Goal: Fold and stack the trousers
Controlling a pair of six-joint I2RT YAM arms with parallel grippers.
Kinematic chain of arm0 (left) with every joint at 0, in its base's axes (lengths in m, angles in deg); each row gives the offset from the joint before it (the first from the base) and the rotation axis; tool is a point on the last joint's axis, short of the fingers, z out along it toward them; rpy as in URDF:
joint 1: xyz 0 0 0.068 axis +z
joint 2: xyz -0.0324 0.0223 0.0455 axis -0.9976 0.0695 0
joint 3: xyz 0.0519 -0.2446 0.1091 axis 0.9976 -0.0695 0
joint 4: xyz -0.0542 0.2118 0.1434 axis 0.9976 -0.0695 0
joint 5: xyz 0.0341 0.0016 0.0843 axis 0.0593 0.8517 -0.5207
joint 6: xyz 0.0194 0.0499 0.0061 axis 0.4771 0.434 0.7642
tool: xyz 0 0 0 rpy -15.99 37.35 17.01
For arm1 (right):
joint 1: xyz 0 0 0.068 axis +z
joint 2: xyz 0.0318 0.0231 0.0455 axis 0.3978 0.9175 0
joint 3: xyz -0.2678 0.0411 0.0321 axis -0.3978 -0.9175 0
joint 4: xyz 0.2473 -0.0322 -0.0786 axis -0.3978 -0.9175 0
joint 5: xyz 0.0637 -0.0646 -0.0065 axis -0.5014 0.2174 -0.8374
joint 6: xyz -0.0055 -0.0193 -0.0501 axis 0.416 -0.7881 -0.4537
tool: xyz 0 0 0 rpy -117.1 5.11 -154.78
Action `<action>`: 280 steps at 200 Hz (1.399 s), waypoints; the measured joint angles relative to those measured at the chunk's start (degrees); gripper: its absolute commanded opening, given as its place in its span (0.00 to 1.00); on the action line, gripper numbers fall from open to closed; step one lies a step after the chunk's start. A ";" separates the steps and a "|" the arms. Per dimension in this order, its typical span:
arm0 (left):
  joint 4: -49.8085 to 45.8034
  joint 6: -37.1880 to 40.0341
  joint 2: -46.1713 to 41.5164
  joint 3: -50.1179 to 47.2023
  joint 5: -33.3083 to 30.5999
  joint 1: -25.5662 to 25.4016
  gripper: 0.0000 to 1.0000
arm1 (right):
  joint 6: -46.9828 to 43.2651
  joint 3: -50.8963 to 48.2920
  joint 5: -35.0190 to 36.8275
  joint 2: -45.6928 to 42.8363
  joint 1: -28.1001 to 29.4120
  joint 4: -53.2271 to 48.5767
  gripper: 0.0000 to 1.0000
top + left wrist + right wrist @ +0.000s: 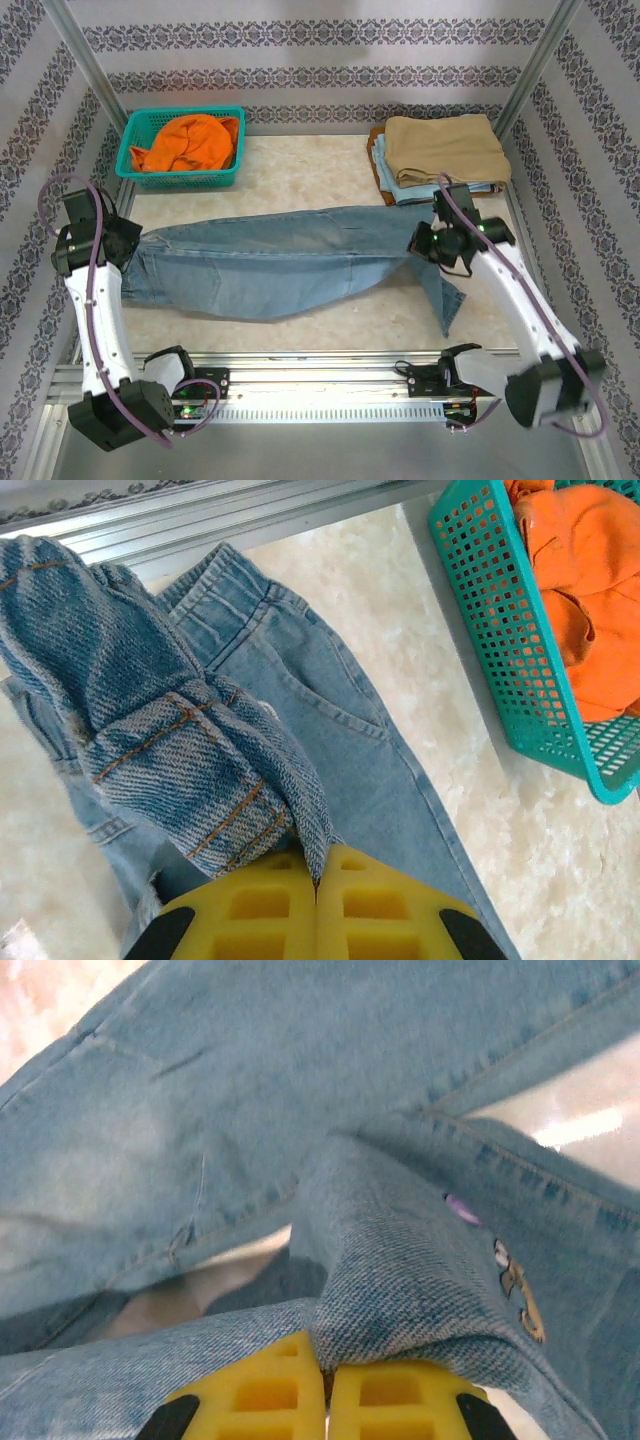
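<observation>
A gap parts the legs, so my right gripper will next move the held part of the upper leg outward onto the flat leg's far edge point(388, 208) and release it.
The trousers point(290, 260), faded light-blue jeans, stretch lengthwise across the table from left to right. My left gripper point(128, 243) is shut on their waist end at the left. In the left wrist view its yellow fingers point(250, 905) pinch a bunched denim fold point(170, 730), with a pocket point(320, 695) lying flat beyond. My right gripper point(432, 242) is shut on the leg end at the right, and one cuff point(447, 300) hangs loose below it. In the right wrist view the yellow fingers point(400, 1400) clamp a ridge of denim point(400, 1280).
A teal basket point(180, 180) holding an orange garment point(190, 140) stands at the back left, and its mesh wall point(500, 630) is close in the left wrist view. A folded stack topped by tan khaki trousers point(445, 145) sits at the back right. Metal frame posts edge the table.
</observation>
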 measured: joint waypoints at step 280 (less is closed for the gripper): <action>20.79 0.63 11.87 -9.86 7.13 -7.32 0.78 | -7.89 20.04 -2.27 27.76 5.05 6.21 0.45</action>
